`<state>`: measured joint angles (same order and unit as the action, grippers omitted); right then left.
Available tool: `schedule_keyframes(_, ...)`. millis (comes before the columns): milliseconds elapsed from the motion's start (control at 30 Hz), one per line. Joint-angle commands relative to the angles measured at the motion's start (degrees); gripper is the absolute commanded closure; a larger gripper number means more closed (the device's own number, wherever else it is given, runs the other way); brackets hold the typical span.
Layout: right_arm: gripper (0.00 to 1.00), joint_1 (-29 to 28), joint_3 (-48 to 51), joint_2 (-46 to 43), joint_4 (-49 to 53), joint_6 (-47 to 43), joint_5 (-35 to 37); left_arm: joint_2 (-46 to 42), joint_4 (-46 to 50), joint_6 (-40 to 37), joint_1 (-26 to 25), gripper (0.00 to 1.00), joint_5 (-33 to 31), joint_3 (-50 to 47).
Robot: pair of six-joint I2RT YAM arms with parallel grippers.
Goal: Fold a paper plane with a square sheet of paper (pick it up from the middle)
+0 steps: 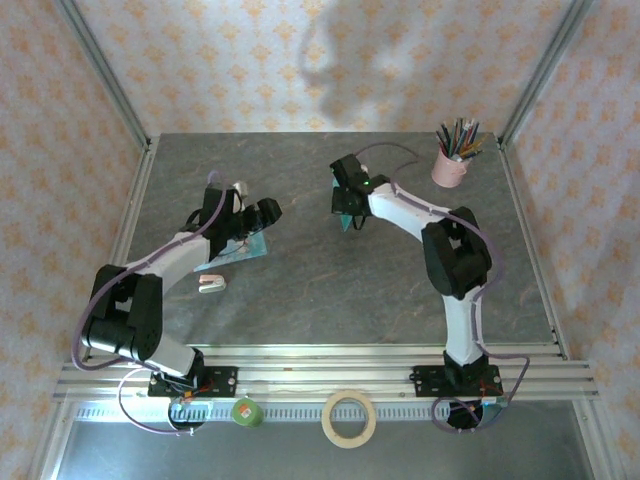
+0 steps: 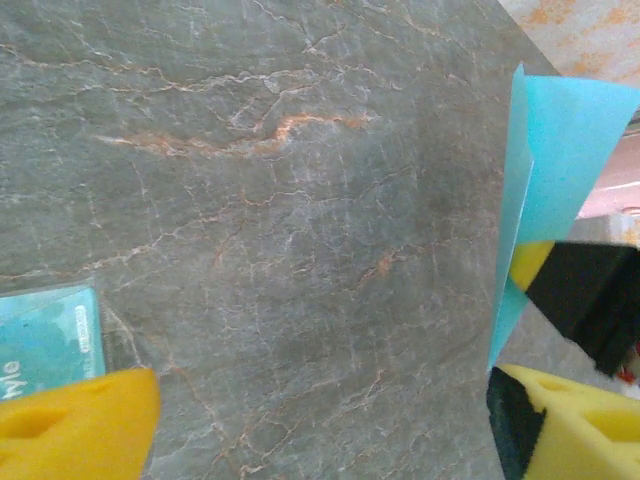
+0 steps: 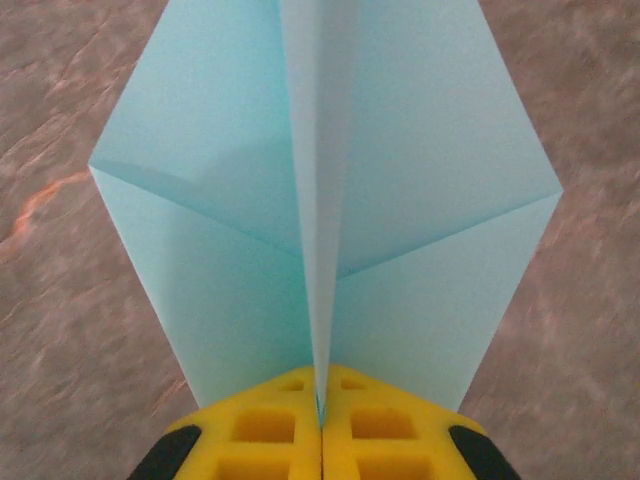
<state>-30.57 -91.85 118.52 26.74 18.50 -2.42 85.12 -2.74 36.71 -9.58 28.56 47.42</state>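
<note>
My right gripper should move down to the clear tabletop beneath the folded paper and let go of the centre fold there, because the paper still hangs above bare table.
The square sheet of paper [image 3: 400,200] is light turquoise and folded into a pointed paper-plane shape, with a centre crease and two wings spread to the sides. My right gripper [image 3: 322,425] is shut on the centre fold at its near end. From above, the right gripper [image 1: 345,203] holds the paper [image 1: 346,222] just over the table's middle. In the left wrist view the same paper [image 2: 555,150] stands on edge at the right. My left gripper [image 2: 320,420] is open over bare table to the left of it, with nothing between its yellow fingers [image 2: 80,425]. From above, the left gripper [image 1: 258,214] is well apart from the paper.
A small pale blue printed card [image 1: 240,247] lies under the left arm; the card [image 2: 45,345] also shows by my left finger. A small white object [image 1: 211,284] lies near it. A pink pencil cup [image 1: 450,165] stands back right. A tape roll [image 1: 349,418] and a green object [image 1: 246,411] sit on the front rail.
</note>
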Motion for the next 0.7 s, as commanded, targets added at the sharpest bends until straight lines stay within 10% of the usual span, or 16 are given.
schedule_keyframes(0, 0.93, 1.4, -3.7, 3.6, 4.6, -6.1, -1.1, -1.5, 2.6, -1.9, 0.6, 0.09, -3.2, -1.2)
schedule_keyframes(667, 0.74, 3.7, -11.6, 12.7, 9.1, -8.7, 0.3, 0.2, 3.2, -2.8, 0.6, 0.01, -3.7, -1.3)
